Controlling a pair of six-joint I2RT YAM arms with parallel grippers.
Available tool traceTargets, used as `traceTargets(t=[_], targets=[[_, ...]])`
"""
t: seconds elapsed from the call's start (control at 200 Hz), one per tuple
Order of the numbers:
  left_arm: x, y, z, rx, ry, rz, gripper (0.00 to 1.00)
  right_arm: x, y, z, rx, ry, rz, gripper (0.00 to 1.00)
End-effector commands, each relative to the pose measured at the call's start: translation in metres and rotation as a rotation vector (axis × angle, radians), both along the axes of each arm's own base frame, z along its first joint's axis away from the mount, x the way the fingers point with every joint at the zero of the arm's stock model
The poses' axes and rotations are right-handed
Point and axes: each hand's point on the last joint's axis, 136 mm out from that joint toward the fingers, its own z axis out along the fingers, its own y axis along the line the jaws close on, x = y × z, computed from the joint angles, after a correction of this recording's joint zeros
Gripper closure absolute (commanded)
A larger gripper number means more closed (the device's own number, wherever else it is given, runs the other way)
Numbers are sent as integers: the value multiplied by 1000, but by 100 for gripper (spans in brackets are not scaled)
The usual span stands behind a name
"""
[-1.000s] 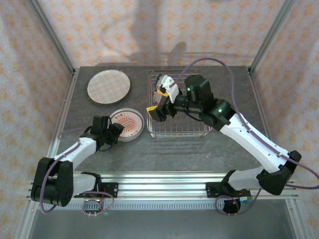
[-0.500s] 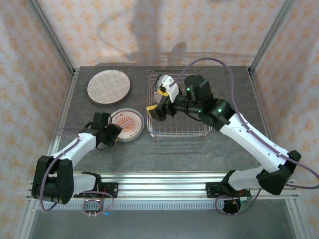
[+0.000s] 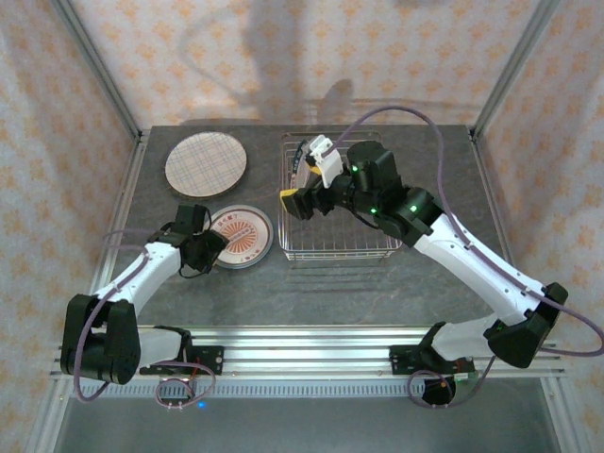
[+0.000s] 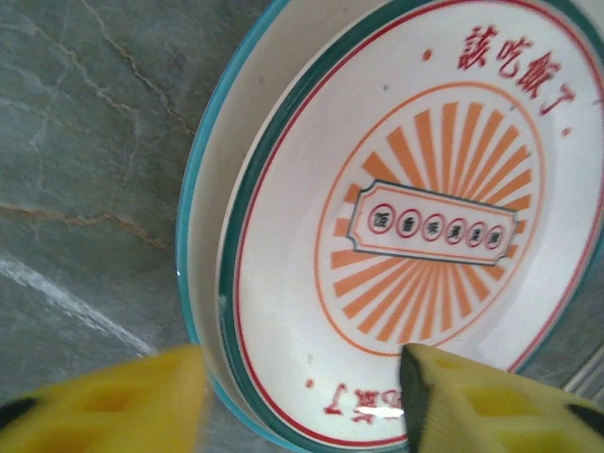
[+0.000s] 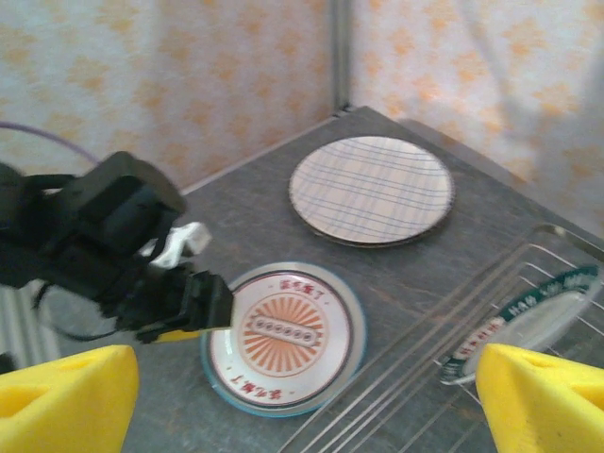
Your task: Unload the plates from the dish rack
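I need to tilt my right gripper down next and lower its fingers on both sides of the rim of the upright plate, because it is the only plate standing in the rack (image 3: pixel 363 247).
A sunburst plate (image 3: pixel 243 234) (image 4: pixel 425 217) (image 5: pixel 288 335) with red lettering lies flat on the table, seemingly on top of a teal-rimmed plate (image 4: pixel 193 236). My left gripper (image 3: pixel 209 248) (image 4: pixel 302 401) (image 5: pixel 179 311) stands open across its near-left rim, one finger over the plate and one outside it. A white plaid plate (image 3: pixel 206 163) (image 5: pixel 371 189) with blue lines lies at the back left. The wire dish rack (image 3: pixel 363 247) (image 5: pixel 472 316) holds an upright plate (image 3: pixel 298 157) (image 5: pixel 528 321) with a green, red-lettered rim. My right gripper (image 3: pixel 305 176) (image 5: pixel 302 401) hovers open over the rack's left end, beside that plate.
Metal frame posts (image 3: pixel 104 75) and patterned walls close in the table on three sides. Bare grey table (image 3: pixel 311 293) lies in front of the rack and between the arm bases.
My left gripper's jaws have spread apart around the sunburst plate's rim, and that arm has shifted slightly. The right gripper has shifted a little toward the back of the rack.
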Motion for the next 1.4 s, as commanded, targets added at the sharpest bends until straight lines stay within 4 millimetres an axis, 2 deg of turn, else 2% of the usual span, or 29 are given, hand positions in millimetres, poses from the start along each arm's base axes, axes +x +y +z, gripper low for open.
traceTargets(t=[0.0,0.105,0.19,0.33,0.415,0.611,0.761,0.876,1.086,1.396], targets=[[-9,13,15,68,23,10,36,34,-16,17,60,-20,-240,8],[-7,16,33,78,-6,21,30,60,-35,12,67,29,-455,11],[0,17,55,90,-55,24,26,81,-45,-4,43,110,-604,14],[20,14,109,100,-198,-7,23,114,-59,-43,-13,345,-813,18],[35,4,152,121,-326,-65,21,129,-58,-67,-61,457,-863,19],[50,-43,245,206,-616,-302,19,155,-42,-112,-122,575,-863,24],[41,-80,290,235,-821,-440,19,168,-35,-136,-154,600,-848,28],[31,-92,303,259,-912,-475,19,176,-29,-149,-174,597,-818,34],[18,-94,313,310,-961,-479,18,191,-27,-173,-182,642,-817,47],[17,-99,308,302,-949,-492,17,206,-22,-187,-193,637,-810,60]])
